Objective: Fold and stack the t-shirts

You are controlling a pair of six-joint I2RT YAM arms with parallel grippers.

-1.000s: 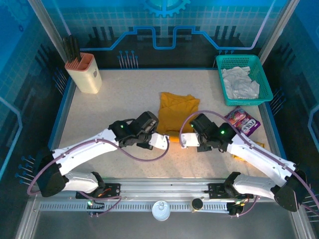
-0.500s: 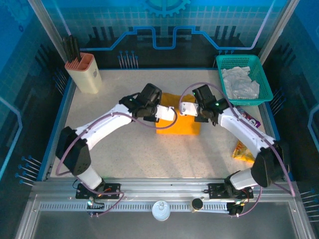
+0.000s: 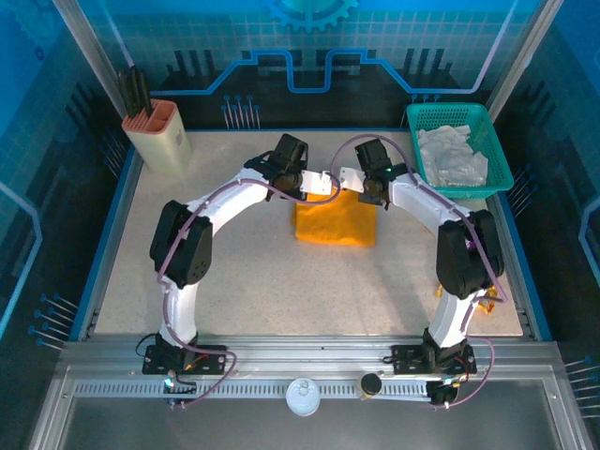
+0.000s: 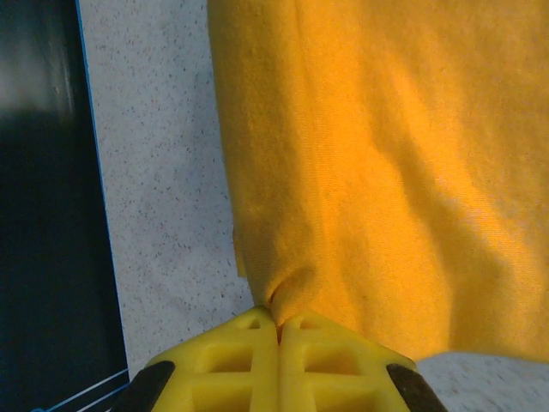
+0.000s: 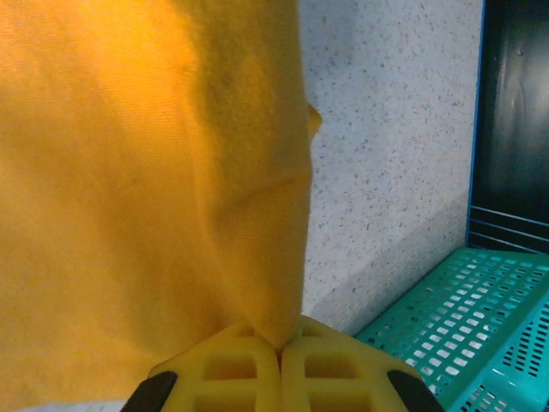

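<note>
My left gripper draws the pinched far corner outward onto the bare tabletop short of the blue rim next and releases the cloth.
The mustard-orange t-shirt (image 3: 335, 223) lies as a compact folded rectangle in the middle of the table. Both arms reach to its far edge. My left gripper (image 3: 327, 186) is shut on the cloth's far left corner, and my right gripper (image 3: 350, 181) is shut on the far right corner. In the left wrist view the yellow jaws (image 4: 279, 319) pinch a pucker of orange cloth (image 4: 386, 154). The right wrist view shows the same pinch (image 5: 280, 343) on the shirt (image 5: 146, 189). The pale white-grey t-shirt (image 3: 452, 155) lies crumpled in the teal basket (image 3: 469, 190).
The teal basket (image 5: 455, 335) stands close to the right of my right gripper. A beige holder (image 3: 157, 136) with dark handles stands at the back left. A bit of a yellow packet (image 3: 439, 292) shows behind the right arm's base. A blue rim borders the table.
Both grippers have carried the shirt's near edge away from the bases to the far edge. The shirt has gone from spread out to a shorter folded rectangle.
</note>
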